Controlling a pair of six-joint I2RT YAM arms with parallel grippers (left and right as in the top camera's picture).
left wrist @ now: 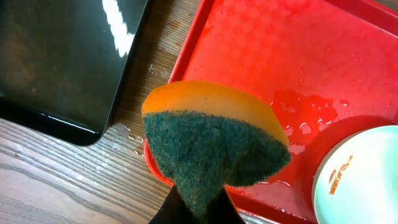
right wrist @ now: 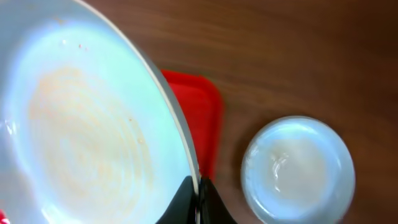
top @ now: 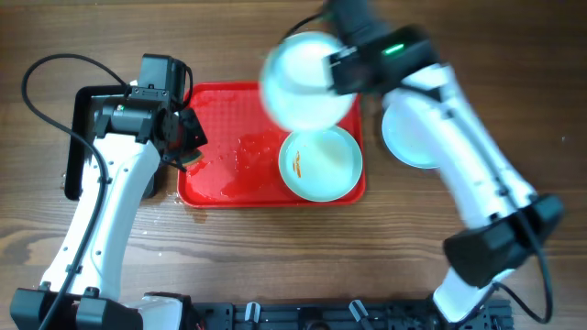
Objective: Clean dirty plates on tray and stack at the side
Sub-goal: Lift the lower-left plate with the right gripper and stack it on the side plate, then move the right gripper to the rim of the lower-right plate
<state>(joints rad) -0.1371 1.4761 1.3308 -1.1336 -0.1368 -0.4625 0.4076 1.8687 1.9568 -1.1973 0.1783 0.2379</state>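
The third plate [top: 410,139] [right wrist: 298,169] is resting beside the tray. So I will move my right gripper to the right in the overhead view, down over the plate, and let go of the plate's rim.
The red tray [top: 220,137] lies at centre with wet patches. One plate [top: 321,165] with an orange smear sits at the tray's right end; its rim shows in the left wrist view [left wrist: 360,180]. My right gripper [top: 335,69] is shut on the rim of a second plate [top: 303,78], held blurred above the tray's far right corner; it fills the right wrist view [right wrist: 81,124] with a faint orange film, the jaws [right wrist: 199,193] pinching its edge. A third plate [top: 413,137] rests on the table right of the tray, also in the right wrist view [right wrist: 298,168]. My left gripper [left wrist: 199,211] is shut on an orange-and-green sponge [left wrist: 211,137] over the tray's near left corner.
A glossy black tray [top: 87,137] lies left of the red tray, under the left arm; it also shows in the left wrist view [left wrist: 56,56]. Water drops sit on the wood beside the red tray [left wrist: 273,56]. The table is bare wood elsewhere.
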